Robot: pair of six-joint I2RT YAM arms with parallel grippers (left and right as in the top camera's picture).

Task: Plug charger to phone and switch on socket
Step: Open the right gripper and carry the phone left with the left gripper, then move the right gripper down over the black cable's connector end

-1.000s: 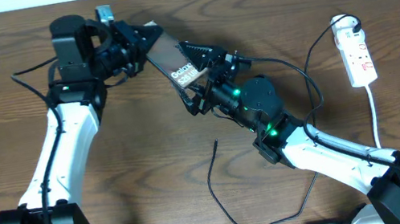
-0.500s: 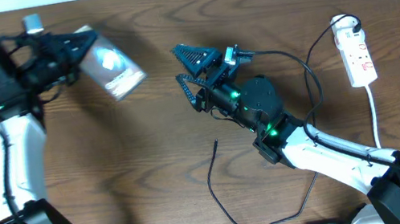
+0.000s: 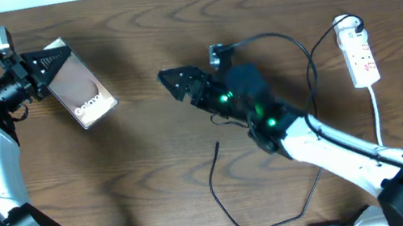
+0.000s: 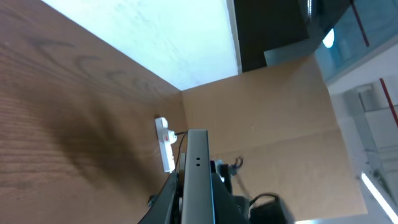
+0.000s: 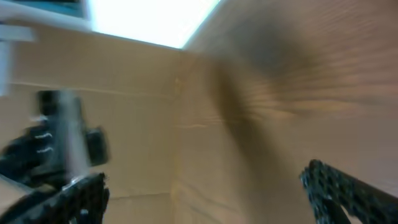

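Observation:
The robot will next bring its right gripper back toward its base, tilt the fingers down and then lower them onto the free end of the charger cable.
My left gripper is shut on the phone, a brown glossy slab with white "Galaxy" lettering, held up off the table at the far left. In the left wrist view its thin edge stands between my fingers. My right gripper is open and empty near the middle of the table; its fingertips show wide apart in the right wrist view. The charger cable lies loose on the table in front of the right arm, its tip end free. The white socket strip lies at the far right.
The strip's white cord runs toward the front right. Black robot wiring loops between the right arm and the strip. The strip also shows far off in the left wrist view.
My left arm has swung the phone from the table's middle to the far left. My right gripper has let go of the phone, turned and moved left, open.

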